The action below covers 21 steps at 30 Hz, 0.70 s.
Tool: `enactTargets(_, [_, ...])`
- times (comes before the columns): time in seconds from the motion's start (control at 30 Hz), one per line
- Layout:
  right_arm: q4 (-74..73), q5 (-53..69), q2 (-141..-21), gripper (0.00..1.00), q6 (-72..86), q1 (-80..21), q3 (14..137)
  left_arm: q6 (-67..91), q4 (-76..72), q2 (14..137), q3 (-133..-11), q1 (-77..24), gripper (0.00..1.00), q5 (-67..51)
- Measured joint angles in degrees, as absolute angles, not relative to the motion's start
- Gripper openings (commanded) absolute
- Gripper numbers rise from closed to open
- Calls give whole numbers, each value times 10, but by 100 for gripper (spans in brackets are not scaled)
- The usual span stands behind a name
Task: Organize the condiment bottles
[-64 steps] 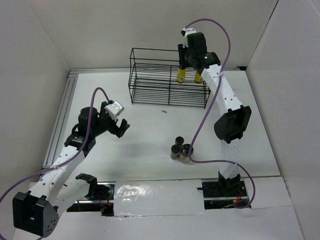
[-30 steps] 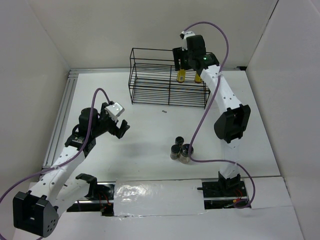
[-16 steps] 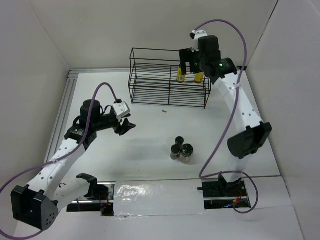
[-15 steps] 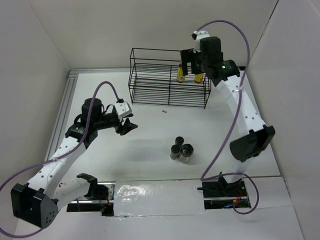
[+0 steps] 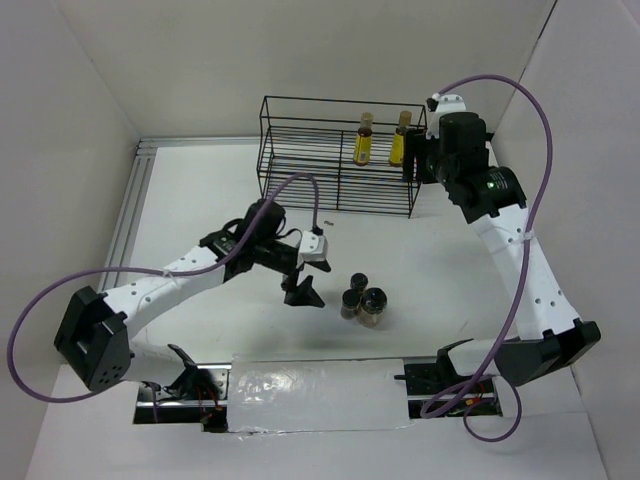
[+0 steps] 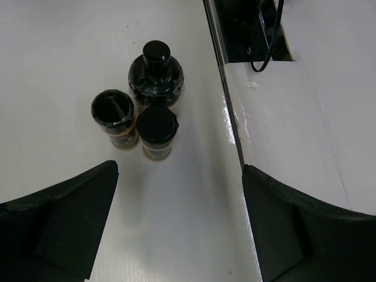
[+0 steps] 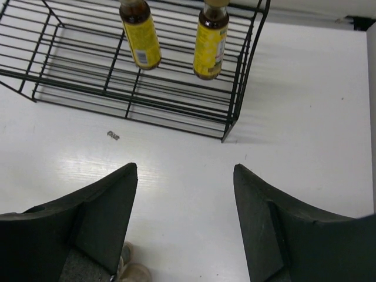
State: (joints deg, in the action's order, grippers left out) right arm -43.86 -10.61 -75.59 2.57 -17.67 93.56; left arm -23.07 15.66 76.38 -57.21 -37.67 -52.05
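My left gripper first lowers and shifts to the right in the top view next, to get around the nearest, unblocked short jar's dark lid.
Two slim yellow condiment bottles (image 5: 364, 140) (image 5: 399, 140) stand upright in the right end of the black wire rack (image 5: 300, 160); the right wrist view shows them (image 7: 141, 38) (image 7: 210, 44) beyond my fingers. My right gripper (image 5: 415, 168) (image 7: 185, 170) hangs open and empty just off the rack's right end. Three dark-lidded jars cluster on the table: a fatter one (image 6: 156, 73) and two short ones (image 6: 113, 114) (image 6: 157, 129). My left gripper (image 5: 305, 290) (image 6: 179, 170) is open beside them, a short gap away, holding nothing.
The rack's front right corner post (image 7: 235, 100) stands close ahead of my right fingers. A small dark speck (image 5: 327, 222) lies on the table in front of the rack. A shiny taped strip (image 5: 310, 385) runs along the near edge by the arm bases.
My right gripper has pulled back rightward out of the rack, leaving both yellow bottles standing there. My left arm has swung right across the table to the jar cluster.
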Motion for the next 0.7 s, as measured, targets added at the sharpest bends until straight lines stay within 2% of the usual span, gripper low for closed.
enactTargets(0.7, [-446, -107, -723, 74, 37, -162, 871, -67, 6, 910, -534, -531, 99, -249])
